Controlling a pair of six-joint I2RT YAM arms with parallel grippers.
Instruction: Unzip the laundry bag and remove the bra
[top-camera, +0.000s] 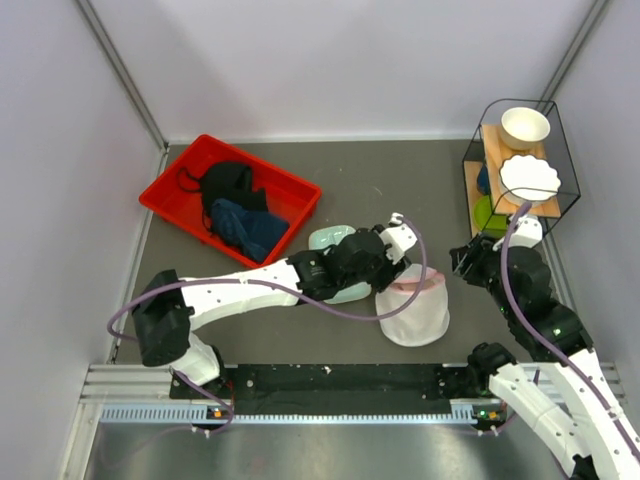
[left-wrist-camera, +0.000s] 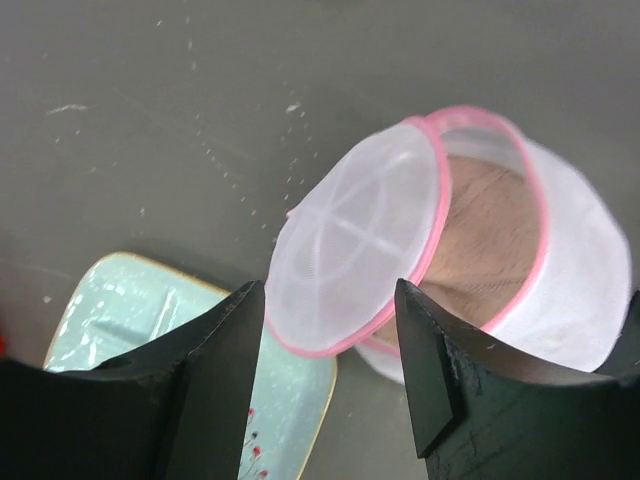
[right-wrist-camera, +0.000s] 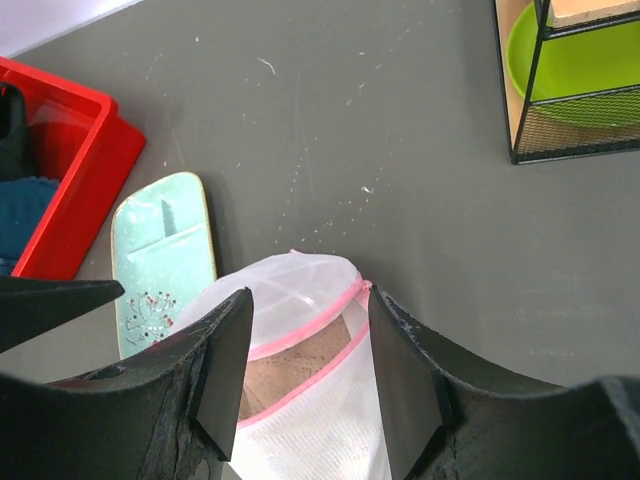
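The flap's pink zipper edge is below my left gripper, and its tray-side part (left-wrist-camera: 345, 345) stands lifted off the bag's body. I should move that gripper down next and put its open fingers around that part.
The white mesh laundry bag (top-camera: 420, 318) with pink trim lies on the grey table. Its zip is open and the round lid flap (left-wrist-camera: 350, 245) stands lifted off the body (left-wrist-camera: 575, 270). Through the gap shows the peach bra (left-wrist-camera: 485, 235), still inside the bag (right-wrist-camera: 330, 430), where the bra (right-wrist-camera: 285, 365) lies between the two pink edges. My left gripper (left-wrist-camera: 328, 310) hovers open just above the lid, at the bag's far left in the top view (top-camera: 390, 262). Open too, my right gripper (right-wrist-camera: 308, 300) hangs over the bag's far end and touches nothing; it sits right of the bag (top-camera: 468, 262).
A mint green tray (top-camera: 330, 238) lies beside the bag on its left (left-wrist-camera: 130, 315). A red bin (top-camera: 170, 195) at the back left holds a black garment (top-camera: 228, 185) and a dark blue cloth (top-camera: 248, 228). A black wire rack (top-camera: 555, 130) with bowls stands at the back right.
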